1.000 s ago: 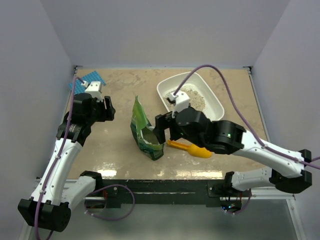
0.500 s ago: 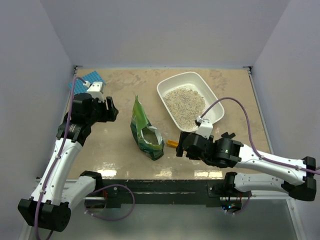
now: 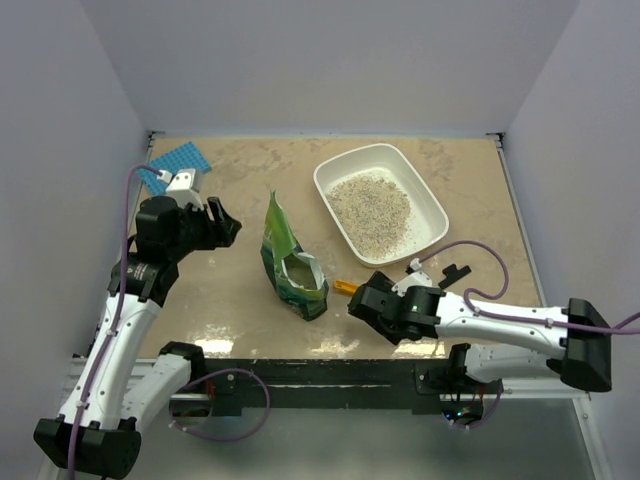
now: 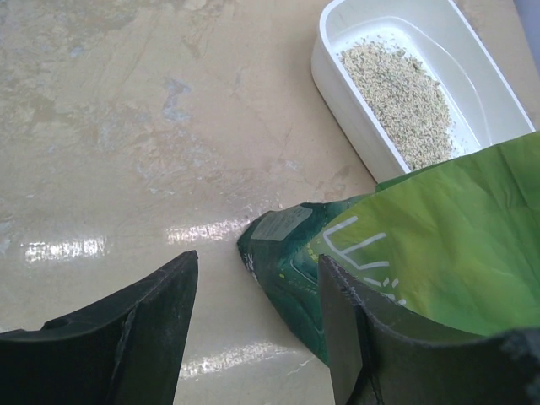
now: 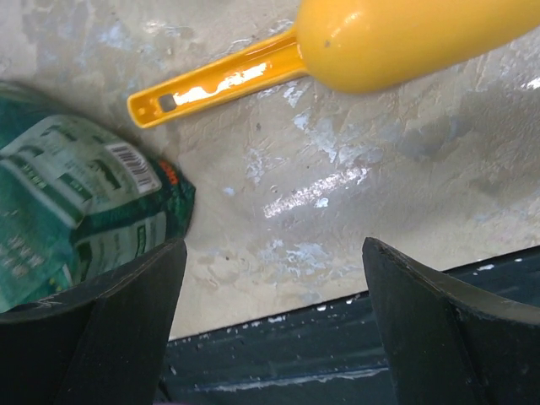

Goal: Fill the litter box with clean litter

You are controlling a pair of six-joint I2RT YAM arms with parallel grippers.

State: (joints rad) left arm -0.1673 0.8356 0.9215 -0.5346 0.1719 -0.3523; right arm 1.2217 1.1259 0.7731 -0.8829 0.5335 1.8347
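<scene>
The yellow scoop's (image 5: 380, 34) handle points toward the bag, so my right gripper will next move outward and down onto it.
The white litter box (image 3: 325, 186) stands at the back right with clean litter (image 3: 370, 205) spread in it; the left wrist view shows the box (image 4: 336, 89) and its litter (image 4: 396, 89) too. An open green bag (image 3: 290, 265) stands mid-table. My left gripper (image 3: 228, 228) hovers to its left, open and empty (image 4: 257, 261), its right finger close to the bag (image 4: 422, 245). My right gripper (image 3: 358, 305) is low at the near edge, open and empty (image 5: 274, 245). The yellow scoop (image 5: 380, 34) lies on the table just beyond it, beside the bag (image 5: 67, 202).
A blue gridded mat (image 3: 178, 160) lies at the back left corner. In the top view only the scoop's handle end (image 3: 344, 287) shows past the right arm. The table's dark front edge (image 5: 337, 337) runs right under the right gripper.
The right arm has pulled back from over the litter box and dropped low at the near edge by the scoop. The left gripper has shifted slightly right, toward the bag.
</scene>
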